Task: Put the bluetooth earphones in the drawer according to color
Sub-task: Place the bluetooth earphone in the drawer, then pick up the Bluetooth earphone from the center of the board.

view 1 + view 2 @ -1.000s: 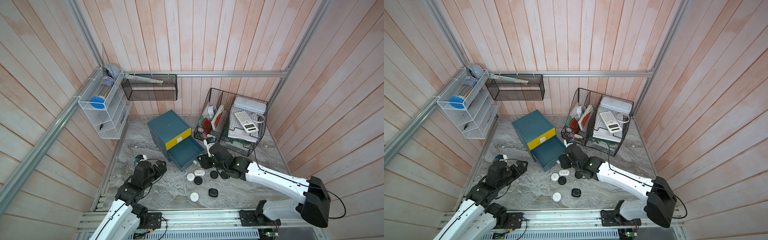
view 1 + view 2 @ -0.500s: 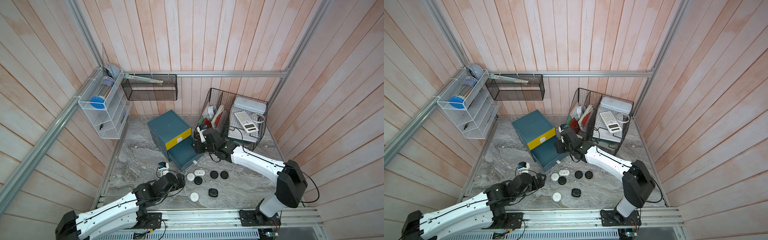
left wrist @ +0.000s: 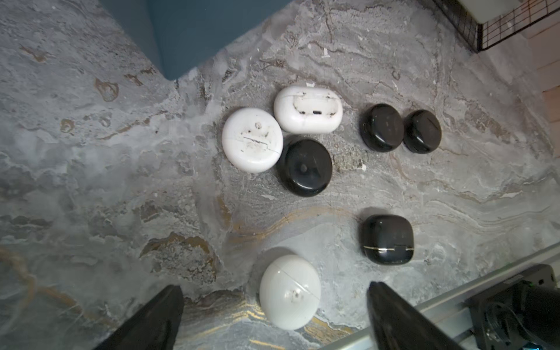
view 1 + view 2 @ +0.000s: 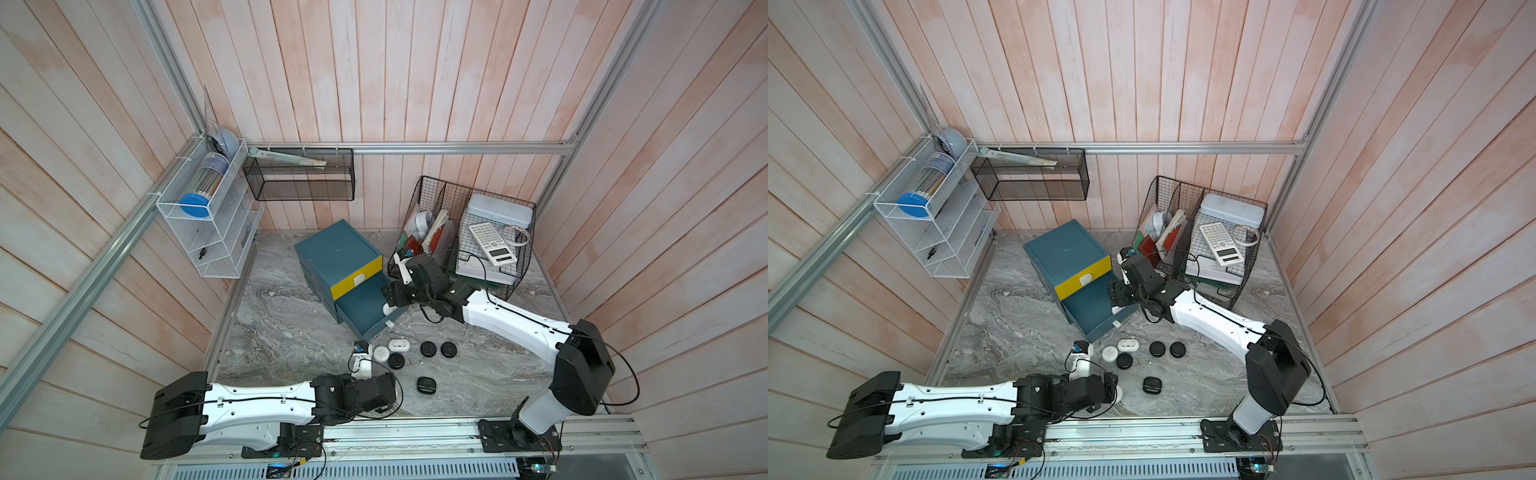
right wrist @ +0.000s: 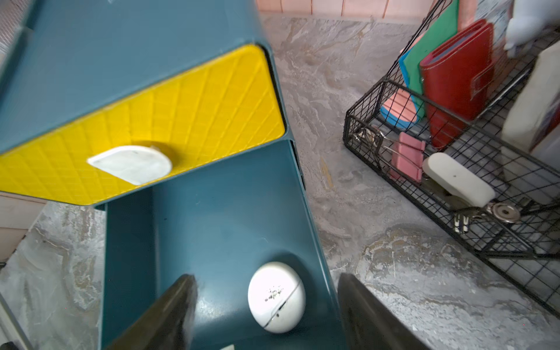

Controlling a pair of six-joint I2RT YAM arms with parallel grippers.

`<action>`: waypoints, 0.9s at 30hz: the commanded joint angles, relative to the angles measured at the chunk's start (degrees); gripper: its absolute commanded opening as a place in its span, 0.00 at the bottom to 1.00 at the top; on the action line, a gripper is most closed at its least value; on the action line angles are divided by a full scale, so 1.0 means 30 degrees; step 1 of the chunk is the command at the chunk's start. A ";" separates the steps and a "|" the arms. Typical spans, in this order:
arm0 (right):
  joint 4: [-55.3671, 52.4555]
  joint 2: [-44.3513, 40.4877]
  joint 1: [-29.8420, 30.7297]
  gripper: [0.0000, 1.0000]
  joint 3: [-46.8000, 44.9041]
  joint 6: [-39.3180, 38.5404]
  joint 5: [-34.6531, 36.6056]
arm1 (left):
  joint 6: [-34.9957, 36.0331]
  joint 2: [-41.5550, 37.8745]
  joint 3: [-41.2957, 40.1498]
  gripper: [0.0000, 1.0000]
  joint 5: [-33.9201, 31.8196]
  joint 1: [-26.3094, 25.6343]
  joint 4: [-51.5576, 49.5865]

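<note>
My open left gripper should move down around the white case near the front rail [image 4: 1118, 394] [image 3: 290, 292] next and close on the case's sides, since the case is below the spread fingers.
The teal drawer chest [image 4: 338, 257] has a yellow top front [image 5: 169, 121], and its lower drawer [image 4: 365, 311] is pulled out. One white earphone case [image 5: 276, 297] lies loose on that drawer's floor. My right gripper [image 5: 266, 278] hangs over it, open, fingers clear of the case. My left gripper [image 3: 274, 286] is open above another white case [image 3: 290, 291] near the front rail. Two more white cases [image 3: 252, 140] [image 3: 308, 109] and several black ones [image 3: 304, 167] [image 3: 387, 239] lie on the marble in front of the drawer [image 4: 399, 344].
A black wire-mesh organiser [image 4: 461, 237] with a calculator, notebooks and clips stands right of the chest, close to my right arm. A white wire shelf [image 4: 203, 220] hangs on the left wall and a black mesh basket [image 4: 299, 174] on the back wall. The aluminium rail [image 4: 415, 432] borders the front.
My right gripper carried a white case from the table to the open drawer and opened, leaving it there. My left arm swung in from the left to above the near white case.
</note>
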 commanded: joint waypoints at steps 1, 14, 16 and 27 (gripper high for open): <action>-0.0185 -0.1630 -0.0320 0.81 -0.1113 0.0333 0.0421 | -0.0239 0.1010 0.0987 1.00 -0.0599 -0.0566 -0.0219; 0.0444 -0.6784 -0.1755 0.98 -0.7003 0.1957 0.0784 | 0.0781 0.6138 0.3585 0.93 -0.0015 -0.1016 -0.1856; 0.0439 -0.7203 -0.1927 0.98 -0.7465 0.2049 0.0682 | 0.0868 0.6712 0.3753 0.90 0.0114 -0.1016 -0.2005; 0.0365 -0.8158 -0.2431 0.98 -0.8633 0.2202 0.0165 | 0.1424 0.8848 0.4121 0.76 0.1216 -0.0404 -0.1967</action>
